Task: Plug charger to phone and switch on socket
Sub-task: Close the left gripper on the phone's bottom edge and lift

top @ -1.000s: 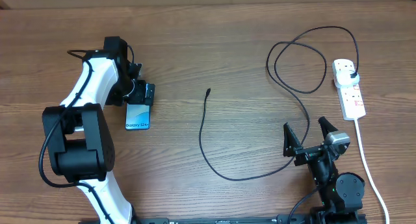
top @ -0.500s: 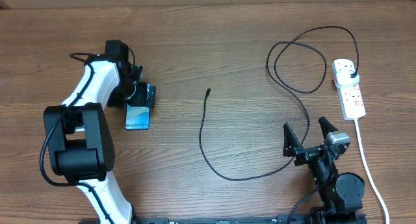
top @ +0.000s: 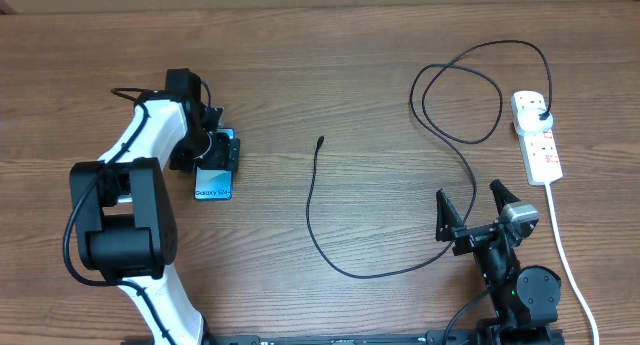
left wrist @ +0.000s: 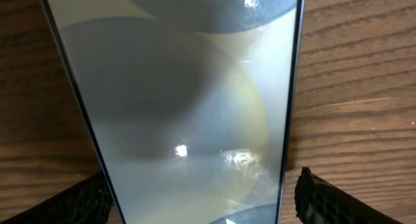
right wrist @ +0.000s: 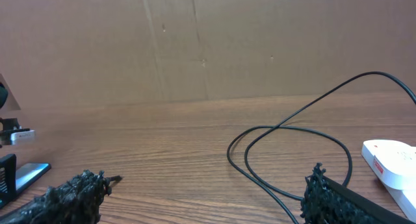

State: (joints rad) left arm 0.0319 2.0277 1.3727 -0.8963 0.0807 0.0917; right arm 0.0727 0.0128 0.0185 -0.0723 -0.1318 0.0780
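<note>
The left gripper's fingers are on both sides of the phone, so it next needs to sweep toward the cable's connector tip, nudging the phone (top: 213, 182) along, then ease toward the phone's far end and close.
The phone (top: 213, 182) lies flat on the table at the left, screen up; it fills the left wrist view (left wrist: 182, 87). My left gripper (top: 217, 151) is open over the phone's far end, one finger on each long side (left wrist: 201, 188), with a small gap at the right finger. The charger cable (top: 312, 217) lies loose in the middle, its connector tip (top: 320, 141) free on the wood and its plug (top: 541, 113) in the socket strip (top: 537, 145). My right gripper (top: 471, 208) is open and empty near the front edge (right wrist: 201, 198), the cable's loop (right wrist: 292, 130) ahead of it.
The strip's thick white cord (top: 562, 247) runs down the right edge toward the front. The cable makes a large loop (top: 460, 90) at the back right. A cardboard wall (right wrist: 195, 42) stands behind the table.
My left gripper has slid a little nearer along the phone, uncovering more of its far end. The right arm and the cable have not moved.
</note>
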